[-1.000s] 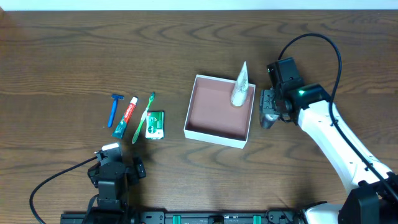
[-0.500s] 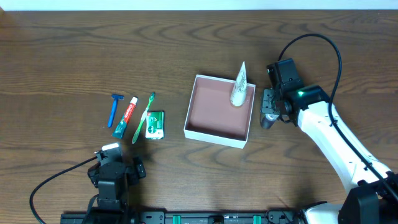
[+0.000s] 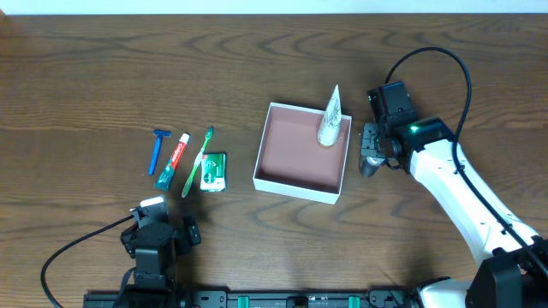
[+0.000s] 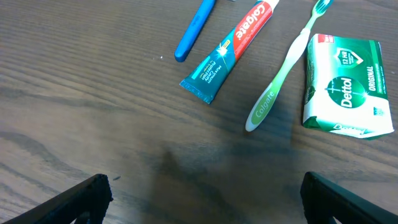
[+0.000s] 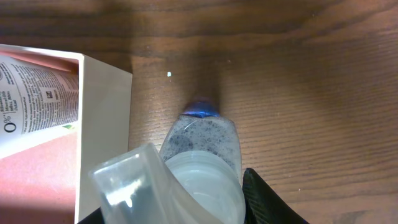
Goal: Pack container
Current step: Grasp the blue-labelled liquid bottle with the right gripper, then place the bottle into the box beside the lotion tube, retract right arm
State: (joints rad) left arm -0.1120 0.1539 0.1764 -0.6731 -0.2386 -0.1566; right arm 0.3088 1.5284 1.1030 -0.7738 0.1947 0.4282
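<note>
The robot should next raise its right gripper over the nearby side of the container, then lower and release the bottle on the container's bare bottom beside the white tube, because that part of the bottom is empty.
The container (image 3: 300, 185), a shallow white-walled box with a reddish-brown inside, sits mid-table. A white tube (image 3: 330, 115) leans in its far right corner and also shows in the right wrist view (image 5: 34, 102). My right gripper (image 3: 370, 156) is just outside the container's right wall (image 5: 102, 124), shut on a small clear bottle (image 5: 202, 143) with a blue far end. My left gripper (image 3: 163, 224) is open and empty near the front left edge, with its fingertips (image 4: 205, 186) short of the toiletries.
A blue razor (image 3: 158, 150), a toothpaste tube (image 3: 173, 160), a green toothbrush (image 3: 198, 161) and a green soap packet (image 3: 213, 171) lie in a row left of the container. They also show in the left wrist view, with the soap packet (image 4: 345, 84) rightmost.
</note>
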